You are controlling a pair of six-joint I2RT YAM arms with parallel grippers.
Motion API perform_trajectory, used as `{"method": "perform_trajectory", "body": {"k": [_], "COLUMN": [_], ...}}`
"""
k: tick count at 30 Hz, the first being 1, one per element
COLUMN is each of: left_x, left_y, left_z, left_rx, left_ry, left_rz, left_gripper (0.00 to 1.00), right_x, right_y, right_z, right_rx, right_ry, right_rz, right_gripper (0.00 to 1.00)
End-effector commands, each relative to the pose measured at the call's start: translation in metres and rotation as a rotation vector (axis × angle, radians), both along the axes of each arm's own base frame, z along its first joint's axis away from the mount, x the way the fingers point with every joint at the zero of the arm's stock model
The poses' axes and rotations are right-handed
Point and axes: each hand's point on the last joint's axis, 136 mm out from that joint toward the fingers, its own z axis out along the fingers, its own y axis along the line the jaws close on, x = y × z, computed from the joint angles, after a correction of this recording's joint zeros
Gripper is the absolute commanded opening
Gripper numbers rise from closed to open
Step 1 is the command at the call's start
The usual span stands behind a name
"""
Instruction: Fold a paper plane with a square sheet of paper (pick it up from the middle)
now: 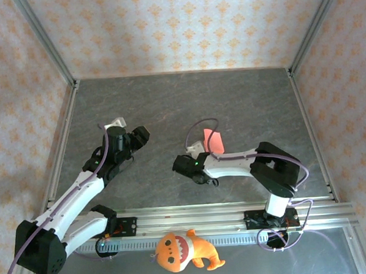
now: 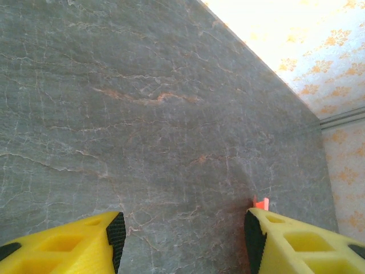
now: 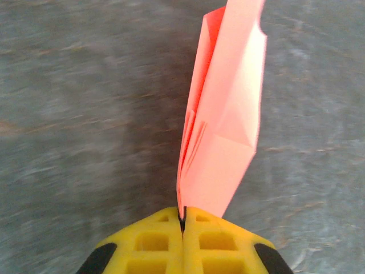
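Observation:
I should next move my left gripper across the table toward the folded paper beside the right gripper and close it there, since only bare table lies between its open fingers.
My right gripper (image 3: 183,220) is shut on the bottom edge of the red-pink square sheet of paper (image 3: 228,114). The sheet is folded into several layers with creases and rises narrow from the closed yellow fingers, above the grey table. From above, the folded paper (image 1: 212,140) sits mid-table just beyond the right gripper (image 1: 202,151). My left gripper (image 1: 139,135) hovers to its left, apart from it. In the left wrist view, the left gripper (image 2: 182,234) is open with bare table between its black pads. A small tip of the paper (image 2: 262,203) peeks over the right finger.
An orange plush toy (image 1: 184,250) lies in front of the aluminium rail (image 1: 193,219) at the near edge. Patterned walls and metal frame posts (image 1: 46,46) enclose the grey stone-look table (image 1: 169,107) on three sides.

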Motion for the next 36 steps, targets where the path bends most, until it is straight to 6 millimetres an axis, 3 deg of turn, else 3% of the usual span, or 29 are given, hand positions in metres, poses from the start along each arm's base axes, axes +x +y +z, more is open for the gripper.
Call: {"method": "perform_trajectory", "body": {"k": [1, 5, 10, 13, 18, 23, 26, 29, 32, 36], "left_x": [0.0, 0.001, 0.003, 0.004, 0.003, 0.003, 0.003, 0.004, 0.004, 0.004], "left_y": [0.008, 0.007, 0.003, 0.001, -0.002, -0.004, -0.008, -0.015, -0.021, -0.029], "left_z": [0.007, 0.005, 0.0, -0.004, -0.011, -0.014, -0.015, -0.016, -0.019, -0.022], "left_rx": [0.02, 0.015, 0.008, 0.005, -0.001, -0.007, -0.021, -0.045, -0.062, -0.084], "left_ry": [-0.014, -0.01, 0.003, 0.016, 0.033, 0.038, 0.039, 0.038, 0.044, 0.05], "left_rz": [0.028, 0.026, 0.012, 0.002, -0.012, -0.021, -0.037, -0.064, -0.094, -0.131], "left_gripper": [0.6, 0.6, 0.6, 0.6, 0.6, 0.6, 0.58, 0.52, 0.42, 0.31], "right_x": [-0.011, -0.02, -0.029, -0.036, -0.039, -0.02, -0.004, 0.007, 0.011, 0.008], "right_y": [0.019, 0.036, 0.06, 0.08, 0.096, 0.078, 0.062, 0.049, 0.046, 0.045], "right_z": [-0.014, -0.028, -0.025, -0.016, 0.014, 0.038, 0.042, 0.039, 0.032, 0.011], "right_rx": [0.02, 0.062, 0.197, 0.328, 0.576, 0.851, 1.023, 1.145, 1.198, 1.186], "right_ry": [0.086, 0.153, 0.216, 0.255, 0.29, 0.274, 0.294, 0.321, 0.35, 0.407], "right_rz": [0.043, 0.057, 0.087, 0.108, 0.105, 0.019, -0.055, -0.122, -0.143, -0.183], "right_gripper": [0.05, 0.1, 0.19, 0.31, 0.39, 0.44, 0.37, 0.19, 0.08, 0.04]}}
